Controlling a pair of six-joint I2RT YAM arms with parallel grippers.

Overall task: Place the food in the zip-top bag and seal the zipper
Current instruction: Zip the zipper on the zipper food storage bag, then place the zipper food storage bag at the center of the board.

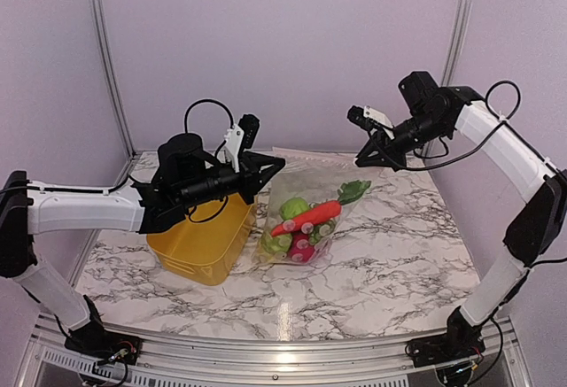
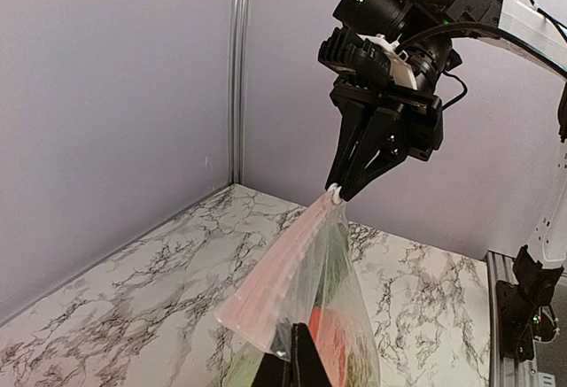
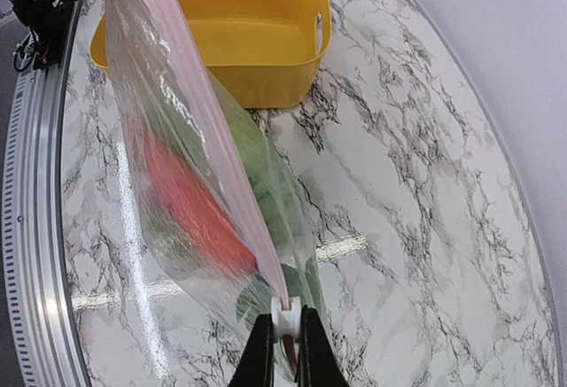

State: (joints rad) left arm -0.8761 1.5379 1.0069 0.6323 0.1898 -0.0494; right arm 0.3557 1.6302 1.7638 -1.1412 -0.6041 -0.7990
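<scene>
I need to pull the white slider the last short stretch to the pink zipper's end with my right gripper next, and only then lift the bag, lower it partway and let go of the slider above the table, as a bit of the zipper is still open.
The zip-top bag hangs stretched between both grippers above the marble table. Inside it sits the food: an orange carrot, green pieces and a red piece. My left gripper is shut on the bag's left mouth corner; in its wrist view the fingers pinch the clear plastic just below the pink zipper. At the opposite end my right gripper is shut on the zipper's white slider. The pink strip runs taut from there toward the left gripper.
A yellow bin stands on the table under the left arm, just left of the bag; its inside looks bare in the right wrist view. Purple walls enclose the back and sides. A metal rail runs along the near edge.
</scene>
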